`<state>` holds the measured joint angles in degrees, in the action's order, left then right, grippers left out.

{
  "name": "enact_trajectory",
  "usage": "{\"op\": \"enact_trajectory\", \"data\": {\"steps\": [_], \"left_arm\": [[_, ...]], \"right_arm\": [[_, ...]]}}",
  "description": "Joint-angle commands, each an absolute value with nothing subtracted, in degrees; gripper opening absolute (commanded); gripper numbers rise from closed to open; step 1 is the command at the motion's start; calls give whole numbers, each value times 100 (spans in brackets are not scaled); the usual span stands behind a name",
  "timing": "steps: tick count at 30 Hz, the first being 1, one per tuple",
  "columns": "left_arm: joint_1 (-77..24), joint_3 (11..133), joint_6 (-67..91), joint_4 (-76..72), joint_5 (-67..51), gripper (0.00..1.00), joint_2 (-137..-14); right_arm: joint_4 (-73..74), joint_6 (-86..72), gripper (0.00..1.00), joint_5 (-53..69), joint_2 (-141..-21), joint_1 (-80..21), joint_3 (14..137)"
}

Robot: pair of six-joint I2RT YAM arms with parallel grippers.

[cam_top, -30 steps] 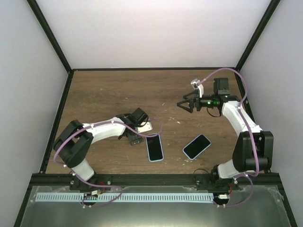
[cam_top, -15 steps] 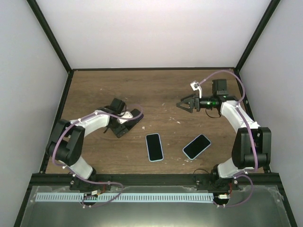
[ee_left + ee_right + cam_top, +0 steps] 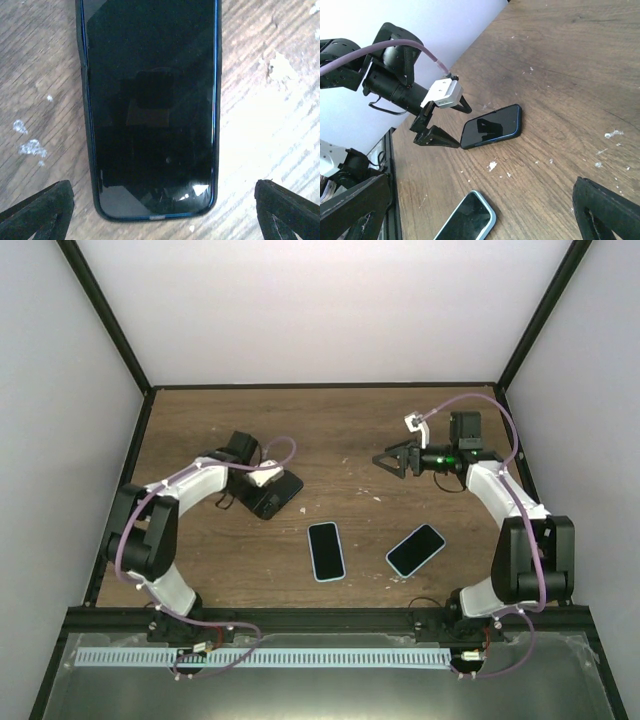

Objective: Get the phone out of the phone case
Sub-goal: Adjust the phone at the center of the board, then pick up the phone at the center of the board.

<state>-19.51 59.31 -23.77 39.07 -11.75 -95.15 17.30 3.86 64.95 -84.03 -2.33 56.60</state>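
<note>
My left gripper needs to go down and forward along the phone, with its fingers on either side of both long edges of the phone, because the fingers are only at the phone's near end.
A dark phone in a dark blue-edged case lies flat on the wooden table, screen up. It also shows in the top view and in the right wrist view. My left gripper is open, its fingertips on either side of the phone's near end, not touching it. It shows in the top view too. Two phones with light-blue edges lie at the table's centre front. My right gripper is open and empty, raised at the right rear.
The wooden table is bounded by white walls and a black frame. White flecks mark the wood. One light-blue phone lies below my right gripper's view. The left arm is to that camera's left.
My left gripper has swung left and back, away from the centre light-blue phone. The dark phone now lies flat between its open fingers. The right arm has hardly moved.
</note>
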Motion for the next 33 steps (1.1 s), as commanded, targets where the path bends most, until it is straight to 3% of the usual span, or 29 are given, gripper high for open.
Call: {"op": "enact_trajectory", "data": {"steps": [1,19,27,33], "left_arm": [[-2120,6097,-2046,3783,-1154,100,-9831],[-2416,6486,-1756,3511,-327,99,-10646],[-2513,6395,-1710,3370,-489,75,-10651],[-2446,6264,-1447,2919,-413,60,-9917]], "right_arm": [[1436,195,100,6301,-8206,-207,5748],[714,-384,100,6205,-8287,-211,5794],[232,-853,100,6085,-8508,-237,5687],[-233,-1482,100,5792,-8649,-283,5736]]}}
